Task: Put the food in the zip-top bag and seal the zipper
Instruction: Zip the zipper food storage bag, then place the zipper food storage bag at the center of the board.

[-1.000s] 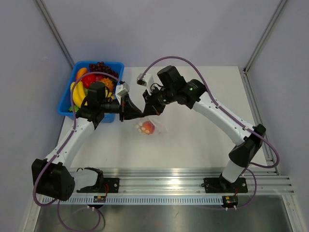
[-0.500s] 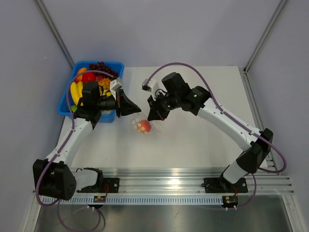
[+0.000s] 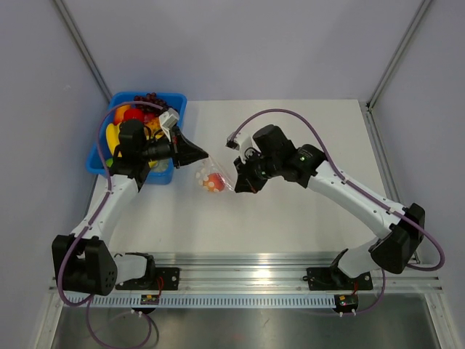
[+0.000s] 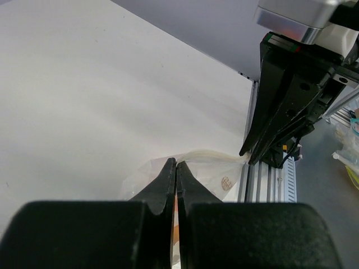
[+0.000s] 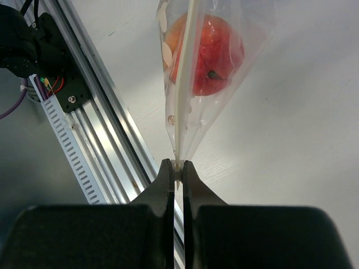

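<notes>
My right gripper should carry the zipper outward over the empty white table next and release it there, because that spot has room for the bag [image 3: 208, 174].
The zip-top bag [image 3: 208, 174] hangs stretched between my two grippers, just above the white table. The food [image 3: 213, 183], an orange-red fruit, sits inside it and shows clearly in the right wrist view [image 5: 208, 51]. My left gripper [image 3: 204, 155] is shut on the bag's left top corner [image 4: 208, 166]. My right gripper [image 3: 236, 188] is shut on the other end of the zipper [image 5: 185, 73], a whitish strip running straight away from its tips [image 5: 177, 166]. In the left wrist view the right gripper [image 4: 247, 156] pinches the far corner.
A blue bin [image 3: 100, 160] with bananas [image 3: 112, 137], grapes [image 3: 150, 97] and other fruit stands at the back left, right behind the left arm. The aluminium rail [image 3: 254, 273] with the arm bases runs along the near edge.
The grippers, close together over the bag a second ago, have drawn apart, the left going left and the right going right and nearer. The bag with the fruit now hangs taut between them.
</notes>
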